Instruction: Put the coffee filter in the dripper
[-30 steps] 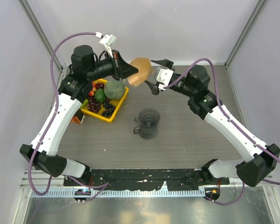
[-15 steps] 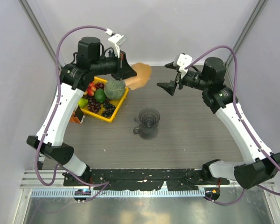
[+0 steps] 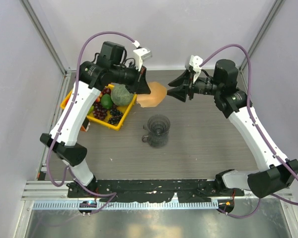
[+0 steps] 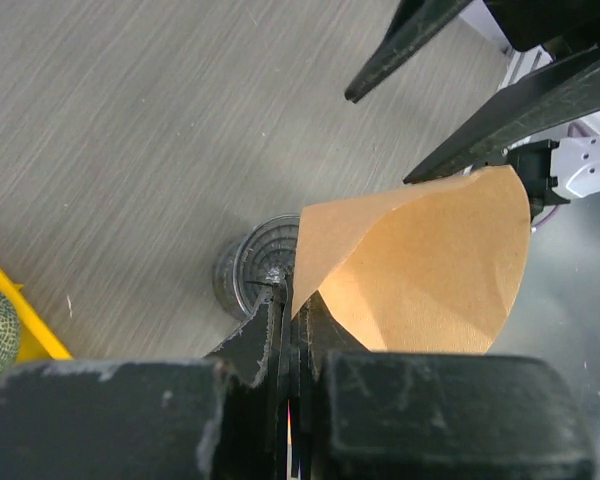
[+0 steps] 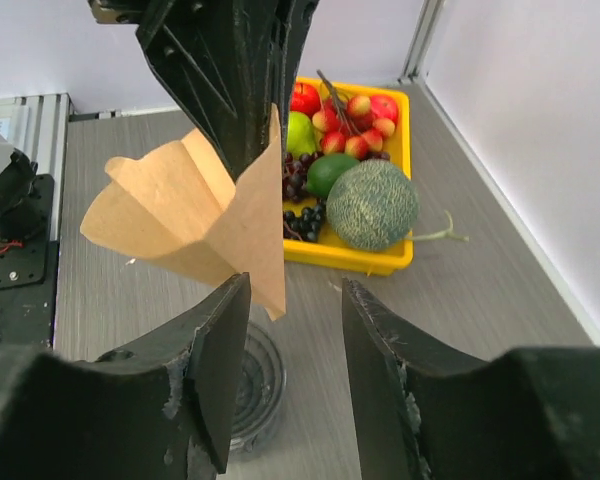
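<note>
I will next move my left gripper down and back over the dripper's opening (image 3: 159, 123) to let go of the filter (image 3: 152, 94), because that opening is below my gripper and closer to my base.
My left gripper (image 3: 143, 89) is shut on one edge of the coffee filter (image 3: 152, 94), a light-brown paper cone partly spread open. It holds the filter in the air, behind and above the dripper (image 3: 158, 130), a clear ribbed glass cup standing on the table. My right gripper (image 3: 175, 92) is open and empty, its fingertips facing the filter's free edge at very close range. In the left wrist view the filter (image 4: 420, 270) fans out from the left gripper (image 4: 295, 297) over the dripper (image 4: 252, 270). In the right wrist view the filter (image 5: 195, 215) hangs just beyond the right gripper (image 5: 295, 300), with the dripper (image 5: 255, 385) below.
A yellow fruit tray (image 3: 123, 120) with a melon (image 3: 121, 94), grapes and other fruit stands at the left of the table, also in the right wrist view (image 5: 380, 262). An orange-brown carton (image 3: 82, 127) lies at its near left corner. Frame posts stand at the back corners.
My left gripper has carried the filter right and nearer, towards the dripper. My right gripper drew back from the filter and closed partway, and now faces the filter's edge.
</note>
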{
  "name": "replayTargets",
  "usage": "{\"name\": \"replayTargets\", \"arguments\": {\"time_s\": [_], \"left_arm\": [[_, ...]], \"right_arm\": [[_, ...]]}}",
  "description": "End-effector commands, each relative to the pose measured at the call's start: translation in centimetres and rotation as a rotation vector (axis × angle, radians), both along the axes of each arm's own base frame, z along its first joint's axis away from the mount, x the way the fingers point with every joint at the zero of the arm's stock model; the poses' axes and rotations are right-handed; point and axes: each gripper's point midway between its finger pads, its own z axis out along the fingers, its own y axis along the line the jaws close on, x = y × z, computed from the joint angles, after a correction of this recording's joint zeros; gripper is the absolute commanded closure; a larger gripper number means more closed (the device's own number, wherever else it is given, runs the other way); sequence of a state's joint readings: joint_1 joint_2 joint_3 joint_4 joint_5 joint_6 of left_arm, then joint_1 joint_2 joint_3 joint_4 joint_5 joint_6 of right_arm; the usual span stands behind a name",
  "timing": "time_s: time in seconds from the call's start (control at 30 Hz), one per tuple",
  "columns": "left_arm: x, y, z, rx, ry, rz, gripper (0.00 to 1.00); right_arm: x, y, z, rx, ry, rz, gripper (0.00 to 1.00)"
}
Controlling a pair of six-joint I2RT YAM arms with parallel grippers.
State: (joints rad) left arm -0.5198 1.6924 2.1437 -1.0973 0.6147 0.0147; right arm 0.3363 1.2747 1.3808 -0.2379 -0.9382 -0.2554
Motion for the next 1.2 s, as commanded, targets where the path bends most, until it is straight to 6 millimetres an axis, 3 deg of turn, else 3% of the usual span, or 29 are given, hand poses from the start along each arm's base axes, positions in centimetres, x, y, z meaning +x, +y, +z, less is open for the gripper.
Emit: {"name": "replayTargets", "arguments": {"time_s": [0.0, 0.1, 0.23, 0.57, 0.87, 0.97, 1.17], "left_arm": [[-2.0, 0.3, -2.1, 0.115, 0.089, -0.076, 1.00], [-2.6, 0.1, -4.1, 0.165, 0.131, -0.099, 1.00], [-3.2, -0.8, -6.5, 0.234, 0.176, -0.134, 1.00], [-0.6, -2.2, -10.9, 0.316, 0.184, -0.087, 1.00], [-0.9, -2.8, -14.6, 0.344, 0.221, -0.096, 1.00], [-1.0, -3.1, -14.5, 0.327, 0.225, -0.105, 0.84], [-1.3, -1.2, -11.2, 0.268, 0.182, -0.092, 0.52]], "right_arm": [[0.9, -2.0, 1.0, -0.020, 0.004, -0.079, 0.50], [2.4, -4.7, 0.3, -0.003, 0.071, -0.168, 0.50], [3.0, -6.2, -0.9, 0.001, 0.127, -0.229, 0.50], [2.7, -6.9, -2.9, -0.033, 0.149, -0.267, 0.49], [2.3, -7.2, -3.5, -0.062, 0.145, -0.267, 0.49], [2.2, -7.2, -4.5, -0.081, 0.175, -0.261, 0.49], [1.1, -6.6, -6.3, -0.123, 0.240, -0.204, 0.49]]}}
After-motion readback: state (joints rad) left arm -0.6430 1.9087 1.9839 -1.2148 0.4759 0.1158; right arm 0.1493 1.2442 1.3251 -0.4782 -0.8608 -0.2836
